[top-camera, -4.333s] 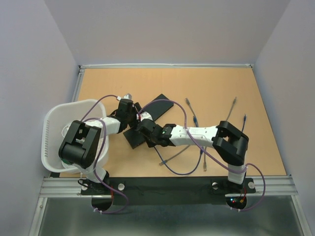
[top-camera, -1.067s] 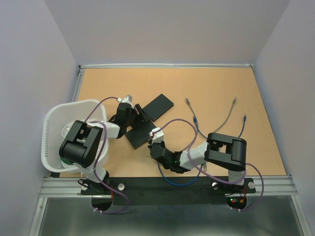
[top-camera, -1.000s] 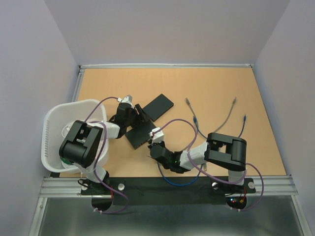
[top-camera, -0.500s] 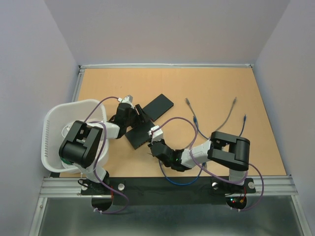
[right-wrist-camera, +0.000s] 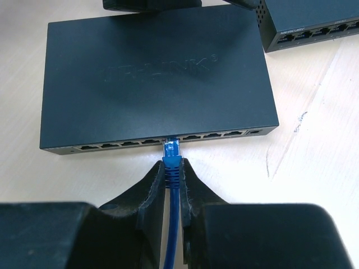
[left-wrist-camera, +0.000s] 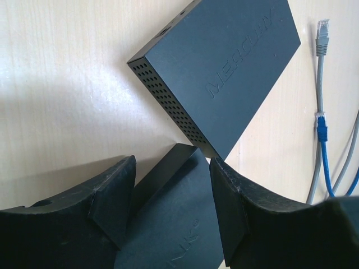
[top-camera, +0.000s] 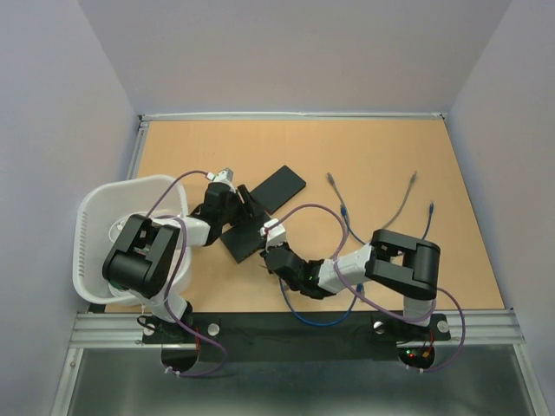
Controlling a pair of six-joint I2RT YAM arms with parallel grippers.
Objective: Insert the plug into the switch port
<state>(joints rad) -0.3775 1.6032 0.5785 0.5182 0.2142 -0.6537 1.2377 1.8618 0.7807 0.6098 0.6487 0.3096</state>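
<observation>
The robot's right gripper should next push the blue plug outward and only then open to let go of it, because the end of the plug is already in the opening of a middle port (right-wrist-camera: 171,139).
A black TP-LINK switch (right-wrist-camera: 157,73) lies flat on the table, its row of ports facing my right gripper; it also shows in the top view (top-camera: 247,238). My right gripper (right-wrist-camera: 171,165) is shut on a blue cable just behind its blue plug (right-wrist-camera: 171,149). The plug's tip sits at the mouth of a middle port. In the top view the right gripper (top-camera: 270,254) is at the switch's near edge. My left gripper (left-wrist-camera: 172,162) straddles the switch's far corner (left-wrist-camera: 179,224), fingers against its sides; it shows in the top view (top-camera: 236,201) too.
A second black switch, marked MERCURY (left-wrist-camera: 224,73), lies just beyond the first (top-camera: 279,185). Loose grey and blue cables (top-camera: 342,208) lie to the right, with one more (top-camera: 408,195) further right. A white basket (top-camera: 95,234) stands at the left edge.
My right gripper has moved a little forward and left with the blue cable, bringing the plug up to the switch's port row. The left gripper and switch have stayed put.
</observation>
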